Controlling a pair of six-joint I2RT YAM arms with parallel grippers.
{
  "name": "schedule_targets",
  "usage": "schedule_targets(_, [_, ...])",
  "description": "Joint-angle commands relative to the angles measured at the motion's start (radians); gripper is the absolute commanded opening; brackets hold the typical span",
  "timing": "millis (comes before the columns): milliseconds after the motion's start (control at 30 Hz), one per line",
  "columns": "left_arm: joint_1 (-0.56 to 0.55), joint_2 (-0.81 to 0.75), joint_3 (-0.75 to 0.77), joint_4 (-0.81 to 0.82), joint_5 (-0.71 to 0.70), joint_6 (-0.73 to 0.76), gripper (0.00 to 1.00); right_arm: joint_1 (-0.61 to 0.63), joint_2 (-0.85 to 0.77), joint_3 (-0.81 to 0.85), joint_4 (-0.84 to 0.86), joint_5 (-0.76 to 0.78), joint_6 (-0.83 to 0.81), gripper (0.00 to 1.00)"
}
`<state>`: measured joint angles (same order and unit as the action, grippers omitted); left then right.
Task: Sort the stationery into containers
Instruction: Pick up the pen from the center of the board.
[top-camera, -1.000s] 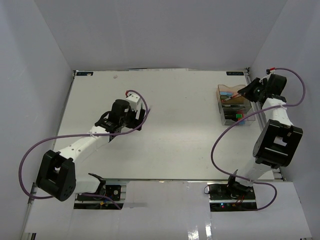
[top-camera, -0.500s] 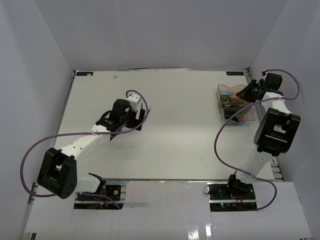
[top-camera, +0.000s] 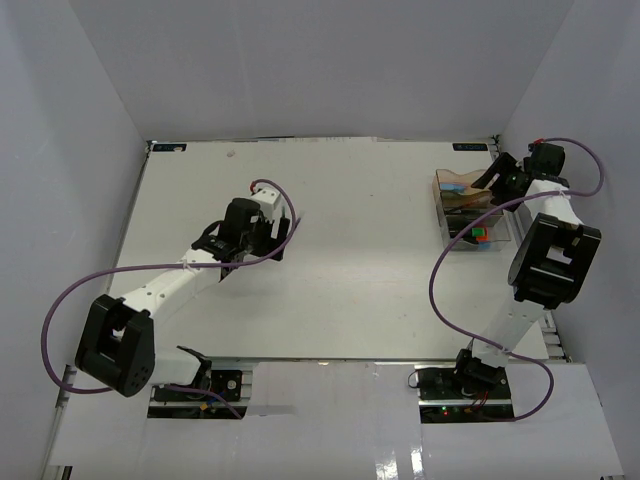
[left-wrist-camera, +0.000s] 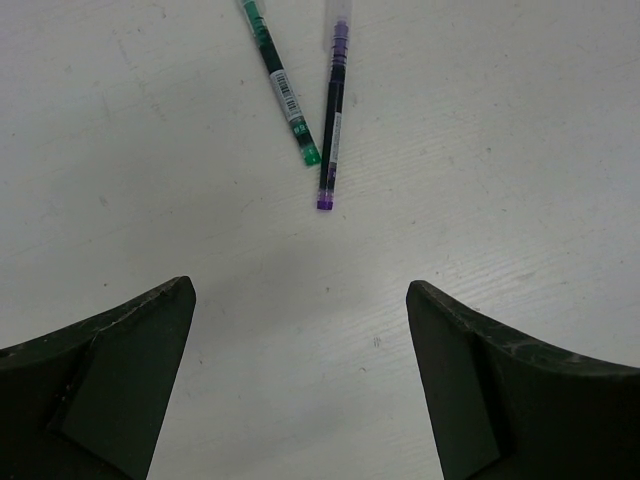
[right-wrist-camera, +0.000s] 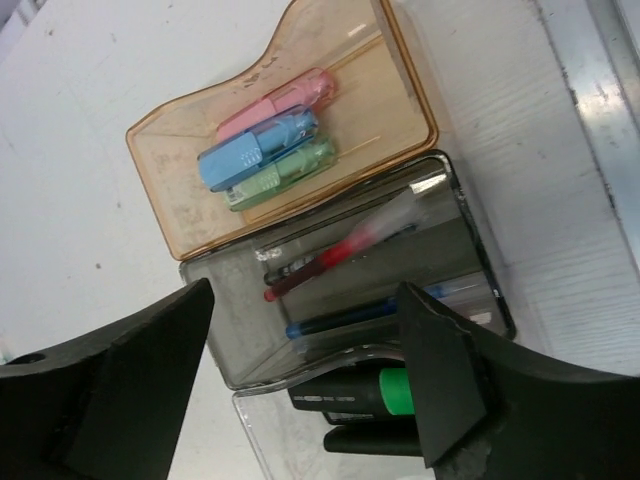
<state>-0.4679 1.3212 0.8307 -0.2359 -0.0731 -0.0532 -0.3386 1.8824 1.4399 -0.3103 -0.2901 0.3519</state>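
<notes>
My left gripper is higher than the purple pen's near end (left-wrist-camera: 326, 198) and needs to go down and across to its right in the top view, onto that end, because that end sticks out past the green pen.
Two thin pens lie on the white table ahead of my left gripper (left-wrist-camera: 300, 288), a green one (left-wrist-camera: 283, 90) and a purple one (left-wrist-camera: 333, 110). That gripper is open and holds nothing. My right gripper (right-wrist-camera: 305, 290) hangs open over the containers. The amber tray (right-wrist-camera: 330, 40) holds pink (right-wrist-camera: 285, 100), blue (right-wrist-camera: 255, 150) and mint (right-wrist-camera: 290, 170) pieces. The grey-clear tray (right-wrist-camera: 230, 340) next to it holds a red pen (right-wrist-camera: 340, 252), slightly blurred, and a blue pen (right-wrist-camera: 350, 315). Black markers, one with a green cap (right-wrist-camera: 398, 392), lie in a clear tray (right-wrist-camera: 270, 440) nearest the fingers.
From above, the trays (top-camera: 465, 205) stand at the table's far right, close to the right wall, with the right gripper (top-camera: 495, 178) over them. The left gripper (top-camera: 280, 238) is left of the table's middle. Purple cables loop beside both arms.
The right wrist has dropped lower above the trays. The left arm has not moved.
</notes>
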Motion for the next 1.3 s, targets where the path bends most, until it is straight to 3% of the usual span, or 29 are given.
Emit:
schedule_targets(0, [0.008, 0.006, 0.041, -0.006, -0.036, -0.040, 0.98, 0.000, -0.087, 0.019, -0.012, 0.074, -0.025, 0.81])
schedule_targets(167, [0.015, 0.029, 0.059, -0.020, -0.086, -0.117, 0.98, 0.038, -0.230, -0.071, 0.017, 0.169, -0.079, 0.99])
schedule_targets(433, [0.017, 0.091, 0.077, -0.029, -0.128, -0.227, 0.97, 0.182, -0.537, -0.304, 0.079, 0.255, -0.125, 0.92])
schedule_targets(733, [0.015, 0.228, 0.111, -0.023, -0.067, -0.280, 0.90, 0.401, -0.853, -0.628, 0.197, 0.186, -0.102, 0.91])
schedule_targets(1267, [-0.049, 0.432, 0.183, 0.017, -0.044, -0.218, 0.76, 0.451, -0.979, -0.817, 0.254, 0.105, -0.105, 0.90])
